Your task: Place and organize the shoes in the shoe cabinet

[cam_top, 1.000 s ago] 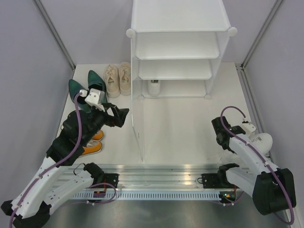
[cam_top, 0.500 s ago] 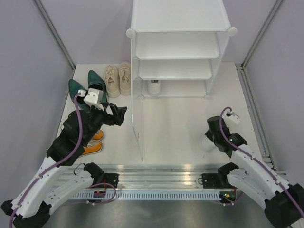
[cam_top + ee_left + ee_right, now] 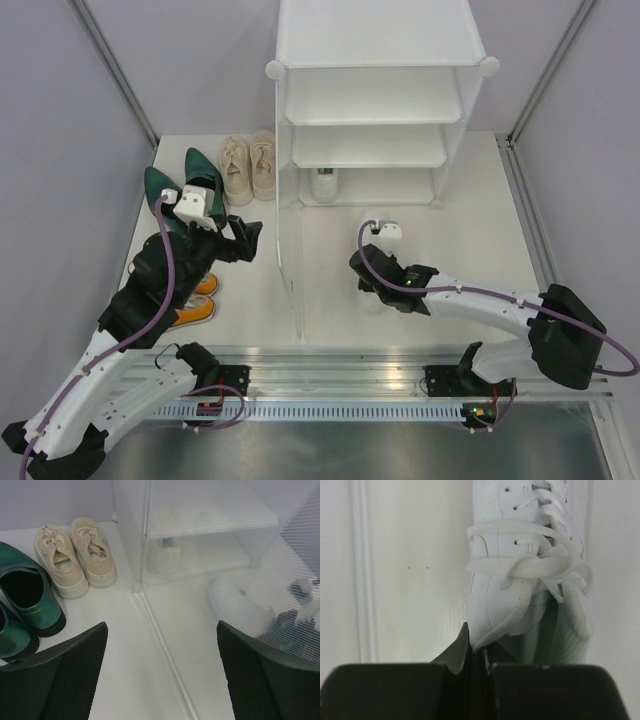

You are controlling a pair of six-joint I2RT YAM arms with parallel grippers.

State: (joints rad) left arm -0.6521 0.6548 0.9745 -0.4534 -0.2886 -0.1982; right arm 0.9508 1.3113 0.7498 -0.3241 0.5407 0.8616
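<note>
My right gripper holds the white sneaker. It will carry the sneaker away from my base and toward the side panel, to the front edge of the bottom level.
The white shoe cabinet [image 3: 375, 90] stands at the back middle, one white sneaker [image 3: 326, 183] in its bottom tier. My right gripper [image 3: 480, 652] is shut on the heel collar of the other white sneaker [image 3: 520, 555], held low above the white floor in front of the cabinet. My left gripper [image 3: 245, 240] is open and empty, left of the cabinet's side panel [image 3: 215, 530]. Dark green heels [image 3: 175, 185] and cream sneakers [image 3: 250, 165] lie at the back left. Orange sneakers [image 3: 198, 300] are partly hidden under the left arm.
The translucent side panel [image 3: 290, 240] runs between the two arms. Grey walls close in both sides. In the left wrist view [image 3: 162, 655] the heels [image 3: 27, 592] and cream sneakers [image 3: 75, 555] lie ahead on the left.
My right arm has swung from the far right to the left, carrying the white sneaker to the cabinet's front. My left gripper has shifted slightly.
</note>
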